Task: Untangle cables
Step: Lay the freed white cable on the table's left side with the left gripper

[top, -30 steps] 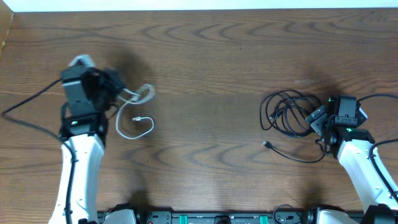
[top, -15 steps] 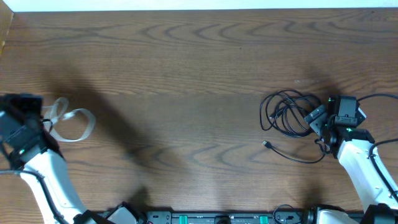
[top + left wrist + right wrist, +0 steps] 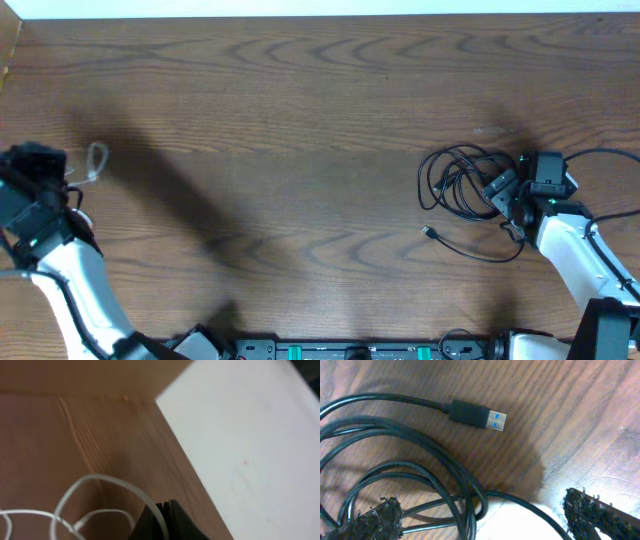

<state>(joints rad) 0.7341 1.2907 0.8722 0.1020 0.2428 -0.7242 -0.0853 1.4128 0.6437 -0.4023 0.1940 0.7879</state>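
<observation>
My left gripper should next go down to the bare table below its fingers, far from the black tangle, and release the white cable (image 3: 96, 158) there.
My left gripper (image 3: 68, 182) is at the far left edge of the table, shut on the white cable (image 3: 96, 158), which hangs from it in a small loop. In the left wrist view the closed jaws (image 3: 165, 519) pinch the white cable (image 3: 100, 481). The black cables (image 3: 460, 180) lie in a loose tangle at the right, with one plug end (image 3: 428, 232) trailing toward the front. My right gripper (image 3: 505, 195) is open at the tangle's right side. In the right wrist view its fingers (image 3: 487, 515) straddle black cable strands (image 3: 420, 445), with a USB plug (image 3: 475, 414) beyond them.
The table's back edge (image 3: 175, 445) with a white surface beyond it shows in the left wrist view. A thicker black arm cable (image 3: 605, 155) runs off to the right behind my right arm.
My left arm has swung far left with the white cable, keeping it over the table's left part. The hanging loop has drawn up smaller. My right gripper has shifted slightly left at the black tangle.
</observation>
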